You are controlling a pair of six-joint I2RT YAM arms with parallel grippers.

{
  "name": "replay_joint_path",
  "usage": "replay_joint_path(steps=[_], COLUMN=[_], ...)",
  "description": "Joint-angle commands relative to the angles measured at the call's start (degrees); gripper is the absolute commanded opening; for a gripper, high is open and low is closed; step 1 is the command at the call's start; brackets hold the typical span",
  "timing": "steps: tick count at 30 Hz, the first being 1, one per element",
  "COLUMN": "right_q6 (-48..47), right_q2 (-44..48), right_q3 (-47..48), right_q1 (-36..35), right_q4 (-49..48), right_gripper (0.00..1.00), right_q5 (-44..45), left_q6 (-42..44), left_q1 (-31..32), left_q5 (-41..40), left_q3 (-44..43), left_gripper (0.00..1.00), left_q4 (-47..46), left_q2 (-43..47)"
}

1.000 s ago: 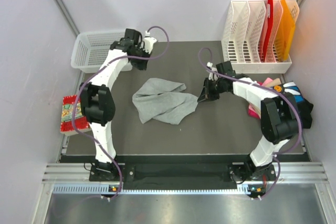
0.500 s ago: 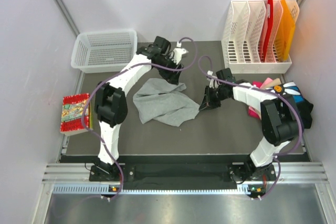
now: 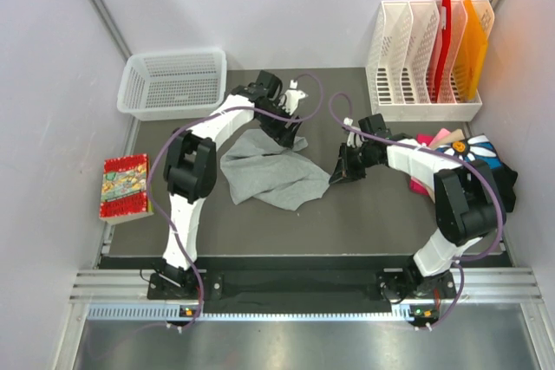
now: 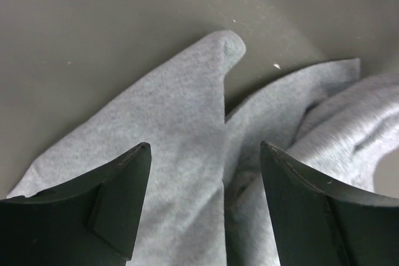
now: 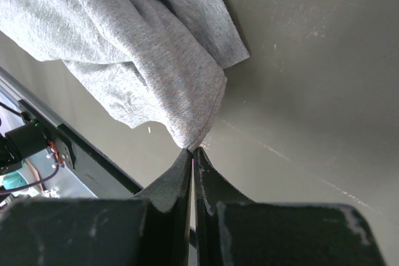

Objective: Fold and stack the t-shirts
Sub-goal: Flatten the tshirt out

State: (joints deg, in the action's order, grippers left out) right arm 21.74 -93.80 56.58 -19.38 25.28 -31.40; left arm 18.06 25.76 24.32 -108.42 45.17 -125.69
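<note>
My left gripper moves down onto the light grey t-shirt's far part next, since the pointed flap's side edge (image 3: 284,145) (image 4: 221,144) is between its open fingers.
A crumpled light grey t-shirt (image 3: 273,171) lies mid-table. My left gripper (image 3: 288,132) hovers over its far edge, jaws open. In the left wrist view the grey t-shirt (image 4: 187,123) fills the space under the left gripper (image 4: 206,147), a pointed flap reaching away, and neither finger grips cloth. My right gripper (image 3: 335,171) is at the shirt's right corner. The right wrist view shows the right gripper (image 5: 193,151) shut on that hem corner, the t-shirt (image 5: 124,48) bunched beyond it. More t-shirts (image 3: 486,160), pink, black and blue-and-white, are piled at the table's right edge behind the right arm.
A white mesh basket (image 3: 173,82) stands at the back left. A white file rack (image 3: 425,58) with red and orange folders stands at the back right. A patterned book (image 3: 124,186) lies at the table's left edge.
My left arm swung from beside the basket over to the grey shirt's far edge, and its jaws opened. The right gripper kept its pinch and barely moved.
</note>
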Motion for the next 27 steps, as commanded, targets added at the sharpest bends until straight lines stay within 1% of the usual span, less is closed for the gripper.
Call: replay_joint_path(steps=[1,6,9,10,12,13,14,15,17,23,24,25,27], right_q6=[0.5,0.67,0.76,0.68,0.41,0.24,-0.03,-0.2,-0.55,-2.66,-3.01,-3.8,-4.77], right_q2=[2.83,2.66,2.48,2.48,2.39,2.39,2.39,2.31,2.04,1.43,1.34,1.43,1.08], right_q3=[-0.15,0.11,0.46,0.73,1.17,1.78,2.04,2.39,3.89,9.77,11.0,13.53,16.79], right_q1=[-0.4,-0.4,-0.31,-0.4,-0.31,-0.31,-0.31,-0.4,-0.31,0.65,1.18,2.49,4.25], right_q4=[-1.11,-1.11,-1.19,-1.11,-0.5,-0.41,-0.14,-0.05,0.47,2.76,3.28,4.24,5.13], right_gripper=[0.0,0.0,0.0,0.0,0.0,0.0,0.0,0.0,0.0,0.0,0.0,0.0,0.0], right_q5=[-1.21,-1.56,-1.74,-1.74,-1.74,-1.74,-1.74,-1.74,-1.48,0.81,2.38,3.18,5.9], left_q6=[0.74,1.1,1.18,1.27,1.45,1.53,1.19,1.53,2.58,4.52,4.44,4.44,4.43], left_q1=[0.87,1.58,1.49,1.49,1.49,1.31,1.22,0.88,0.26,-3.51,-4.91,-5.62,-7.64], left_q5=[-1.9,-5.33,-6.47,-6.91,-8.22,-8.93,-9.89,-11.82,-12.8,-14.12,-14.47,-15.43,-16.75], left_q3=[0.67,2.51,2.52,2.25,0.85,-0.03,-1.08,-3.53,-6.44,-22.51,-27.15,-29.28,-33.32], left_gripper=[0.75,0.74,0.69,0.5,0.27,0.07,0.0,0.0,0.0,0.0,0.0,0.0,0.0], left_q4=[-3.59,-5.08,-5.18,-5.09,-4.22,-3.95,-3.51,-2.46,-1.58,3.96,4.05,3.62,-0.06], left_q2=[-2.19,-3.42,-4.21,-4.65,-4.74,-4.57,-4.48,-4.39,-3.86,-3.25,-2.99,-2.03,-0.44])
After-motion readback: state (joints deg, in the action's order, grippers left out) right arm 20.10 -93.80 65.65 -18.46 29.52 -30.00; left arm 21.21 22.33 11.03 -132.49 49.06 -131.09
